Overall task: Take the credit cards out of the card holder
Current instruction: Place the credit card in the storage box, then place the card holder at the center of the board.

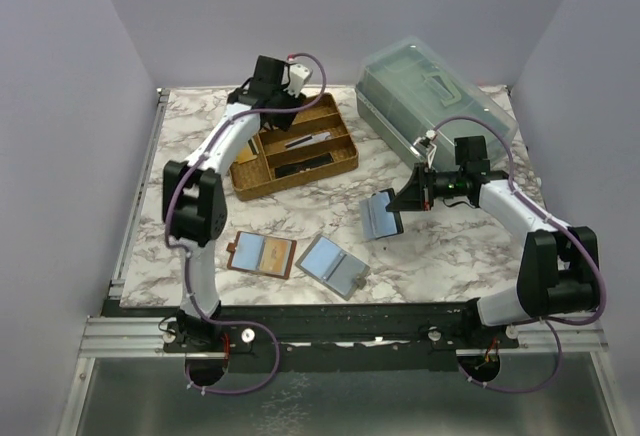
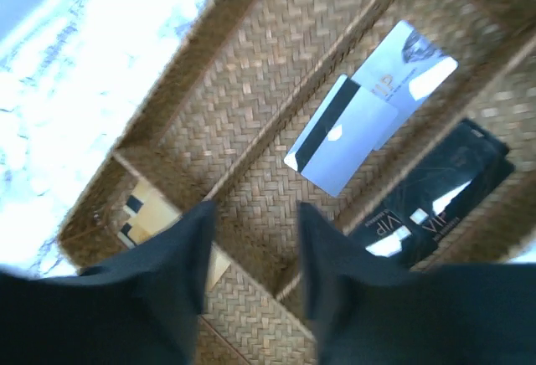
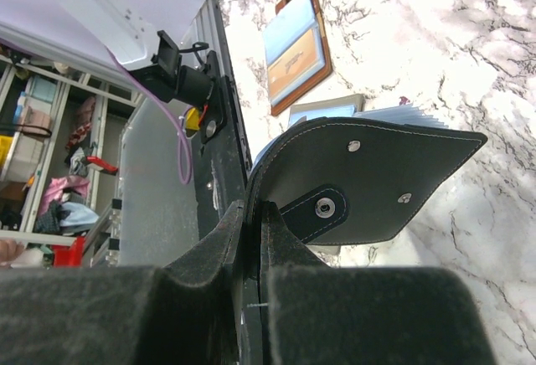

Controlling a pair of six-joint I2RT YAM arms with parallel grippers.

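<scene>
The card holder hangs in midair, so my right gripper will next move down toward the bare marble between tray and grey holder and release the cover edge.
The black card holder [image 1: 380,216] hangs open right of the table's middle, its blue-grey pockets facing the camera. My right gripper [image 1: 405,196] is shut on its cover edge; the right wrist view shows the black cover [image 3: 394,172] and the snap strap tab [image 3: 322,208] just past the pinched jaws [image 3: 254,208]. Two pale silvery credit cards [image 2: 352,131] lie overlapped in the middle compartment of the wicker tray [image 2: 251,72]; they also show from above [image 1: 305,141]. My left gripper [image 2: 254,210] is open and empty above the tray [image 1: 272,106]. I cannot tell whether cards sit in the pockets.
The tray [image 1: 345,164] also holds black VIP cards [image 2: 435,206] and gold-tan cards [image 2: 142,210]. A brown holder [image 1: 262,254] and a grey holder [image 1: 332,266] lie open near the front edge. A translucent lidded box [image 1: 430,96] stands at the back right.
</scene>
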